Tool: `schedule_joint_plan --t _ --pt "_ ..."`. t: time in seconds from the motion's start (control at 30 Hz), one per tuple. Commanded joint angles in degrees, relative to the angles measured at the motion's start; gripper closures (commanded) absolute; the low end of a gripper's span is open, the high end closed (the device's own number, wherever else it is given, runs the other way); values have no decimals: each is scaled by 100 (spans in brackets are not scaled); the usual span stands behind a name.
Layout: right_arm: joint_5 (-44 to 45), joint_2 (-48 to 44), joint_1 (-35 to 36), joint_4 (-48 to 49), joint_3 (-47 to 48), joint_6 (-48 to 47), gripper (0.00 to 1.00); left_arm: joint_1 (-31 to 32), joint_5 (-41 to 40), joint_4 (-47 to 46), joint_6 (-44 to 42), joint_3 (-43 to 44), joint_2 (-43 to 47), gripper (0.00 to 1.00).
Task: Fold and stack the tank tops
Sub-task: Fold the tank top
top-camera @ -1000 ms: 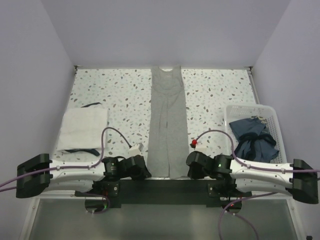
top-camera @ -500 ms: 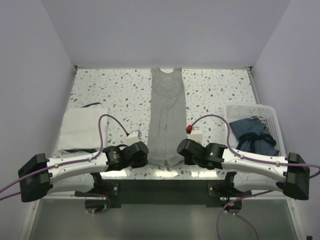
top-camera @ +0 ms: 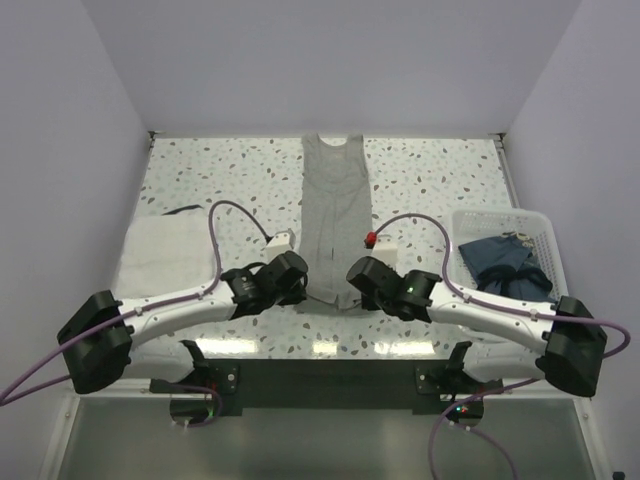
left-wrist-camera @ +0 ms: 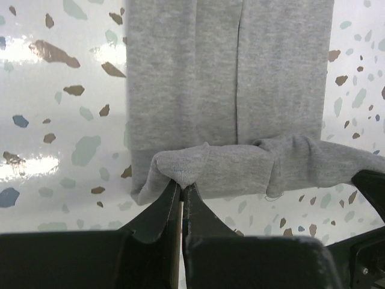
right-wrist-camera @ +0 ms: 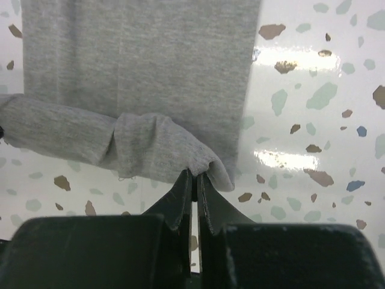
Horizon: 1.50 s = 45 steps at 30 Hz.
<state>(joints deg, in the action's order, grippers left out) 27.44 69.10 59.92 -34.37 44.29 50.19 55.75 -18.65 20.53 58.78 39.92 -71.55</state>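
Observation:
Next, my left gripper moves outward along the grey tank top and lets go of its hem corner on the tank top short of the neck [top-camera: 313, 207]. The tank top still lies long.
The light heather grey tank top [top-camera: 334, 215] lies as a long narrow strip down the table's middle, neck at the far edge. My left gripper [top-camera: 298, 290] is shut on its near left hem corner [left-wrist-camera: 180, 171]. My right gripper [top-camera: 350, 290] is shut on its near right hem corner [right-wrist-camera: 201, 162]. Both hold the hem lifted and rolled back over the strip, as both wrist views show. The white tank top [top-camera: 165, 258] lies folded at the left of the table.
A white lattice basket [top-camera: 545, 240] at the right holds dark blue cloth [top-camera: 505, 265]. The speckled table [top-camera: 220, 180] shows bare on both sides of the strip. Purple cables loop above both arms.
Both grippers have moved away from the near edge toward the far side, carrying the grey tank top's hem with them, so the strip now looks shorter.

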Motion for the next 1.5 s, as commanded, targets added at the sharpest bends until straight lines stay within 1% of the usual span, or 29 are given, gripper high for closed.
schedule_joint_plan --t 0.0,0.53,0.8,1.07,1.2,1.47 --pt "297 147 -173 413 360 -299 100 -151 -138 -497 -411 340 -183 100" --pt "227 842 -1061 1046 1072 -1082 100 -1074 107 -902 -1044 1052 -737 100" --pt "86 1211 -1474 1301 1406 -1337 100 -1496 292 -1130 -1299 1500 -1212 100" --pt "-168 1685 -1949 1591 1767 -1530 100 -1689 371 -1166 -1457 2177 -1923 100" --pt "-300 2001 -2229 1696 2012 -1609 100 -1795 380 -1192 -1475 2406 -2179 100" --pt "-582 2538 -2573 1837 2417 -1697 100 -2067 486 -1271 -1528 2775 -2679 100"
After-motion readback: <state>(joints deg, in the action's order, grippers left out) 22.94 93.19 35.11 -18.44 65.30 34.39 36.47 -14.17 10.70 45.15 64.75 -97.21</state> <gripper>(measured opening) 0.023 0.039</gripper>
